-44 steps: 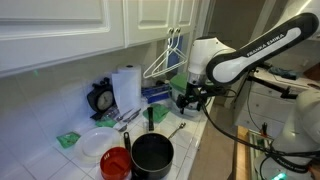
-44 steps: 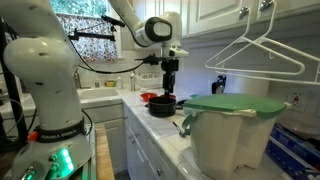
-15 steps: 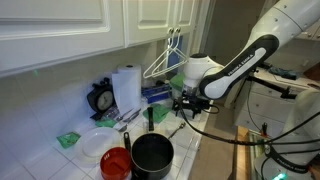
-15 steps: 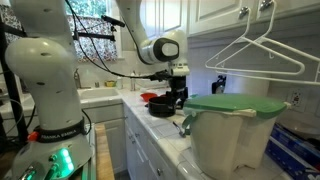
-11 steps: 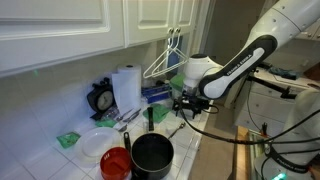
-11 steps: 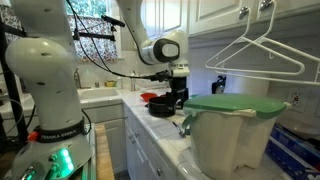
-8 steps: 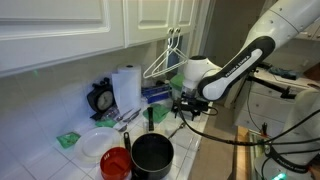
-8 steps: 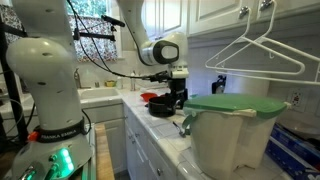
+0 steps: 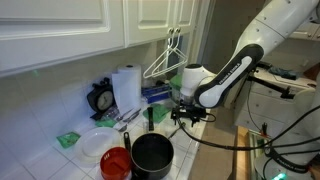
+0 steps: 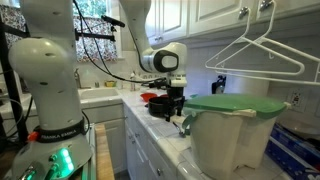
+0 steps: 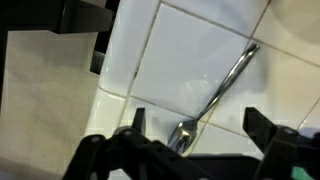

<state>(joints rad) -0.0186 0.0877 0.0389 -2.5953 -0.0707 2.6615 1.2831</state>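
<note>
My gripper moves down onto the neck of the metal spoon below it on the tiled counter next, since the open fingers already straddle the spoon's neck.
A metal spoon [image 11: 212, 92] lies on the white tiled counter [image 11: 180, 50], its bowl end between my two fingers. My gripper [image 11: 195, 125] is open and low over the spoon, one finger on each side, not closed on it. In an exterior view my gripper [image 9: 186, 117] hangs just above the counter beside the black pot [image 9: 152, 155]. In an exterior view it [image 10: 172, 103] is down near the pot [image 10: 160, 107].
A red bowl [image 9: 116, 162], white plate [image 9: 97, 144], paper towel roll [image 9: 127, 88] and black timer [image 9: 101, 98] stand along the counter, and wire hangers hang above it. A white bucket with a green lid [image 10: 232, 125] is close to an exterior camera. The counter edge is near my gripper.
My arm has come down from above the counter and my gripper now sits low over the spoon. The spoon and the other objects have not moved.
</note>
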